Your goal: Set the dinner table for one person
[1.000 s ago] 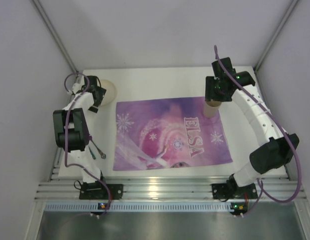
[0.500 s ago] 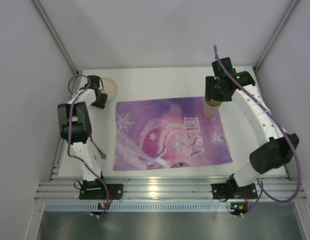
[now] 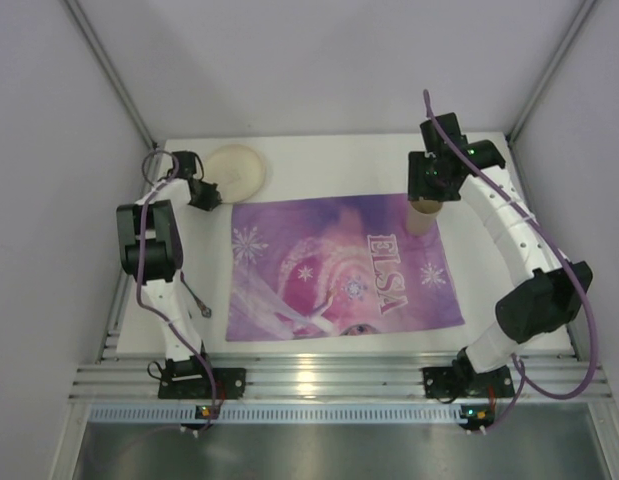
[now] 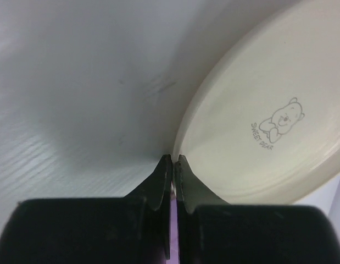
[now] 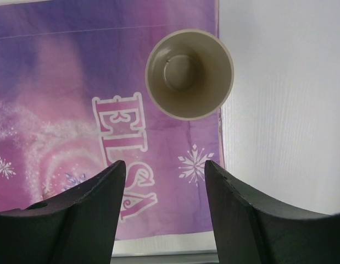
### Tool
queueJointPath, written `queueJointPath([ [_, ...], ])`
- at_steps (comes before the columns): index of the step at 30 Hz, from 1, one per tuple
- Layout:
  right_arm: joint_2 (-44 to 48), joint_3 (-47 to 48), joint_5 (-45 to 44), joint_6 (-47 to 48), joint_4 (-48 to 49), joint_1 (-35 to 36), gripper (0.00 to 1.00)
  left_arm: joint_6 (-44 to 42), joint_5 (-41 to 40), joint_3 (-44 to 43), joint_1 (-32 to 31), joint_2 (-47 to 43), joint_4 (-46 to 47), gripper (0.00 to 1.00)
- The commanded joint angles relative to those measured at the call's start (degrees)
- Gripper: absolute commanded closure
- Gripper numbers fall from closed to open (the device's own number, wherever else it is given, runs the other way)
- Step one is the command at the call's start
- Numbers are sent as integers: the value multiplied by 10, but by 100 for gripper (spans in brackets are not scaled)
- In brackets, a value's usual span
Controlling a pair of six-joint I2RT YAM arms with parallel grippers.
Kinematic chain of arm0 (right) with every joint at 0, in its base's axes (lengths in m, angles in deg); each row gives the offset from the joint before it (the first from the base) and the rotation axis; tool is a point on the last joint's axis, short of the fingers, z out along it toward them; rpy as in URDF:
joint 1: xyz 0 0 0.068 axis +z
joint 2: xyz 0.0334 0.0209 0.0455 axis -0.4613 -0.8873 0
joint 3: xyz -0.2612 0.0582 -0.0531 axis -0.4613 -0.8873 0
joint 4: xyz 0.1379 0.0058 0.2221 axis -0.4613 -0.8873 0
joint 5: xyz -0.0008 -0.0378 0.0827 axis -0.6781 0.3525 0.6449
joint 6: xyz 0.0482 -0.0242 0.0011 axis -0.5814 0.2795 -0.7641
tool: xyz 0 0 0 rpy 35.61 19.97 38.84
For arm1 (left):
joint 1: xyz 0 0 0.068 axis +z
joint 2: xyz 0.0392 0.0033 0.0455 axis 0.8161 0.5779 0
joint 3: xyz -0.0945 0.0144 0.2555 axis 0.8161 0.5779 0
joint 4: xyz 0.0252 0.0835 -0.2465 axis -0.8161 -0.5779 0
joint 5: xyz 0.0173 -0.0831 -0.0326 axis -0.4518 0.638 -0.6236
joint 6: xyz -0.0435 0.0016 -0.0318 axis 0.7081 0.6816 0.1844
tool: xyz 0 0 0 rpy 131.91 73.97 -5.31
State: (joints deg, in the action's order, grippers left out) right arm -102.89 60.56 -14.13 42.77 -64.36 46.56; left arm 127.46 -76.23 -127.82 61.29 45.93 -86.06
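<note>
The placemat's middle (image 3: 338,267) is empty, so my left gripper will next carry the plate up and back toward the ELSA letters, then down onto it.
A cream plate (image 3: 237,170) with a small bear print (image 4: 285,118) sits at the far left of the white dinner table (image 3: 329,158). My left gripper (image 3: 206,193) (image 4: 174,160) is shut on the plate's near-left rim, its black fingers pinched together at the edge. A beige cup (image 3: 423,217) (image 5: 189,74) stands upright and empty on the far right corner of the purple ELSA placemat (image 3: 339,265). My right gripper (image 3: 435,187) (image 5: 164,184) hovers above the mat just near the cup, open, with nothing between its fingers.
A thin metal utensil (image 3: 196,298) lies on the table beside the left arm, left of the placemat. A ribbed aluminium rail (image 3: 309,380) runs along the near edge. Grey walls close in on three sides.
My left gripper has shut on the plate's rim. The plate has shifted right and towards the back and now shows more of its face. The right arm has stayed put.
</note>
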Motion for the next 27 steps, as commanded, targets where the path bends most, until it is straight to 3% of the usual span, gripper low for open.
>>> queueJointPath([
  [1, -4, 32, -3, 6, 16, 2, 41, -48, 121, 26, 0, -25, 131, 100],
  [5, -9, 38, 0, 5, 16, 2, 41, -84, 226, 16, -3, -17, 161, 100],
  [8, -12, 39, 1, 5, 17, 2, 41, -143, 270, 4, -19, -33, 121, 100],
  [12, -16, 42, 2, 3, 18, 1, 41, -234, 252, 14, -53, -87, 48, 100],
  [15, -22, 44, 8, 2, 19, 2, 41, -269, 295, 33, -64, -112, 8, 100],
  [21, -30, 48, 13, 2, 20, 1, 41, -392, 256, 26, -198, -115, -114, 100],
  [27, -28, 39, 16, 0, 20, 1, 41, -369, 211, 89, -270, -135, -126, 100],
])
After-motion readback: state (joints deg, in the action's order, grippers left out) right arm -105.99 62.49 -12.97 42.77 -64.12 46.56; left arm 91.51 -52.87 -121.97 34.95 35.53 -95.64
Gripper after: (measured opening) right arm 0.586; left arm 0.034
